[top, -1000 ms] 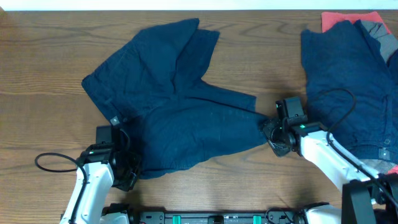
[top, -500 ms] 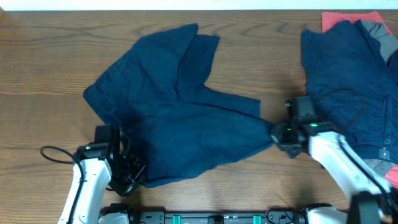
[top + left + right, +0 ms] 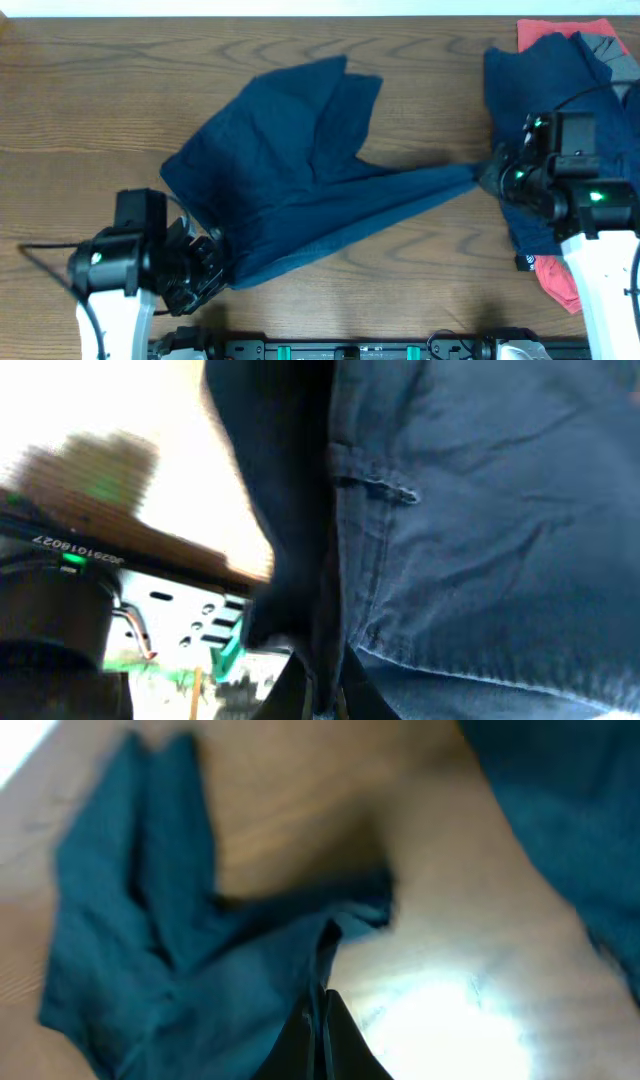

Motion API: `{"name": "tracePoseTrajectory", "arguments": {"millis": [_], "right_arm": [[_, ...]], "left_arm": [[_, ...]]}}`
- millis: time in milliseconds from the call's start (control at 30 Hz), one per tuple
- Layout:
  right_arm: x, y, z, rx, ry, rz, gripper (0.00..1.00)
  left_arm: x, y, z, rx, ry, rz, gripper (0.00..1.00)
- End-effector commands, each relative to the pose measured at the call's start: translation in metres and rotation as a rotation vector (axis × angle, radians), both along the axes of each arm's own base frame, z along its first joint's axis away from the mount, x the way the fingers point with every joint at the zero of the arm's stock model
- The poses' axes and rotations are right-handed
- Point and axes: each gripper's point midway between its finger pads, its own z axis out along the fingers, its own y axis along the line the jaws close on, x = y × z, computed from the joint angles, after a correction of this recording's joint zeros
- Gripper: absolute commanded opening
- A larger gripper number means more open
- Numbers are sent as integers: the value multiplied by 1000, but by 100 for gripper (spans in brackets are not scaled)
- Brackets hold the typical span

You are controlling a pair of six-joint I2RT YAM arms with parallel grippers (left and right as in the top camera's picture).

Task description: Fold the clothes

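Observation:
Next, the right gripper moves outward and down over the shorts' far end [image 3: 346,85] [image 3: 172,782] to release the held corner, which is stretched away from that end.
Dark navy shorts [image 3: 300,180] are lifted and stretched between both grippers above the wooden table [image 3: 100,90]. My left gripper [image 3: 212,262] is shut on the shorts' lower left corner; in the left wrist view the cloth [image 3: 460,510] runs between the fingers [image 3: 325,695]. My right gripper [image 3: 490,178] is shut on the shorts' right corner; the right wrist view shows the cloth [image 3: 200,980] pinched in the fingers [image 3: 322,1020]. A pile of navy garments [image 3: 550,100] lies at the right, over a coral-red piece [image 3: 565,30] and a grey piece [image 3: 603,45].
Coral-red cloth [image 3: 555,280] also shows by the right arm near the table's front right. The arm bases and a dark rail [image 3: 350,350] run along the front edge.
Both arms have risen and the right one has moved right, pulling the shorts taut and lifting their front edge off the table. The shorts have shifted to the right.

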Motion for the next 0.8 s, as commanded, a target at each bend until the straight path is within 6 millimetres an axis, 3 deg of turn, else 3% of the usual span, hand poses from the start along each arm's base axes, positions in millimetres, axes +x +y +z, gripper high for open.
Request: {"name": "tracePoseTrajectory", "arguments": {"millis": [0, 133, 300, 567, 767], "right_arm": [[29, -13, 34, -144, -147, 59, 1], [70, 17, 58, -178, -308, 193, 1], [114, 60, 58, -174, -408, 289, 1], [180, 113, 35, -173, -553, 367, 1], [217, 151, 7, -151, -641, 402, 1]], "left_arm": [[6, 10, 17, 71, -100, -8, 6], [38, 16, 29, 87, -229, 68, 6], [80, 40, 26, 171, -273, 229, 6], [139, 88, -3, 359, -234, 465, 6], [169, 108, -27, 428, -215, 571, 6]]}}
